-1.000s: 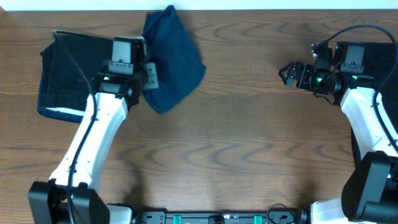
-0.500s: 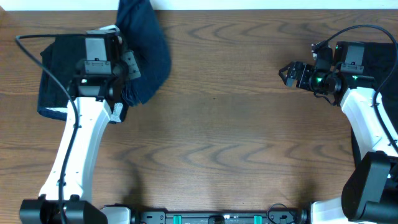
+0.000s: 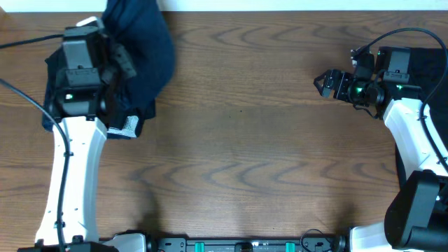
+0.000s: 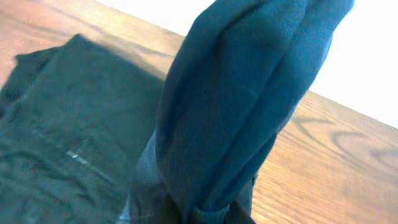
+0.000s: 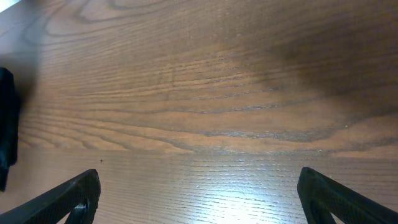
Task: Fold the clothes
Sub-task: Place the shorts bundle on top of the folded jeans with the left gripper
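Note:
The dark pile below is partly uncovered, so my left gripper needs to carry the navy cloth down toward the left in the overhead view next, then release it.
A folded navy-blue cloth [image 3: 143, 49] hangs from my left gripper [image 3: 115, 59], which is shut on its left edge at the table's far left. In the left wrist view the navy cloth [image 4: 249, 93] rises as a bunched column from my left gripper [image 4: 214, 219]. Under and beside it lies a flat dark garment [image 4: 68, 137], the dark pile [image 3: 56, 77] with a white tag or edge [image 3: 129, 126] at its near side. My right gripper [image 3: 323, 82] stands open over bare wood at the right; its fingertips [image 5: 74, 196] are spread wide with nothing between them.
More black cloth [image 3: 428, 63] lies at the table's right edge behind the right arm. The white wall edge [image 3: 280, 5] runs along the table's far side. A dark object [image 5: 6, 124] shows at the left edge of the right wrist view.
My left gripper has carried the navy cloth leftward and toward the far edge, from beside the dark pile to above it. The right arm has not moved.

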You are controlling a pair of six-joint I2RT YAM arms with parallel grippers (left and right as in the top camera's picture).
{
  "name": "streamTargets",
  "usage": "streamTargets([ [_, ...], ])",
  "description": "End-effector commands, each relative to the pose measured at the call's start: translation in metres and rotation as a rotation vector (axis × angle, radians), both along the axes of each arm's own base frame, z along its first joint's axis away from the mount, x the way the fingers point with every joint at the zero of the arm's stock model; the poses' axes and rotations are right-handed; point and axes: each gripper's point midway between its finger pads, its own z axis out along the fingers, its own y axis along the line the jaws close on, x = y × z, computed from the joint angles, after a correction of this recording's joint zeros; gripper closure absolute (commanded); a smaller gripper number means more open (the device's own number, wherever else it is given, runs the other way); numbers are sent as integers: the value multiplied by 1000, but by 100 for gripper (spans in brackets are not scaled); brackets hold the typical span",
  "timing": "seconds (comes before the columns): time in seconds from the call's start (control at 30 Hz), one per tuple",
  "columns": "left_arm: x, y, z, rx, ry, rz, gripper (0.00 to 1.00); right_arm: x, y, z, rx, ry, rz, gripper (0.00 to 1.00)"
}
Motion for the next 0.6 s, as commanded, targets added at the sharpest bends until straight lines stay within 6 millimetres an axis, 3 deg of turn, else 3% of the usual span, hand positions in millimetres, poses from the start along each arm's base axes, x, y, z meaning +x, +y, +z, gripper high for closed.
streamTargets([
  [0.0, 3, 23, 11, -23, -32, 85, 94, 1, -2, -1, -2, 3, -5, 1],
  [0.17, 1, 40, 3, -25, -7, 126, 94, 1, -2, -1, -2, 3, -5, 1],
  [0.4, 0, 57, -32, -38, 97, 167, 94, 1, -2, -1, -2, 3, -5, 1],
  [0.57, -2, 81, -42, -45, 116, 222, 94, 1, -2, -1, -2, 3, -5, 1],
])
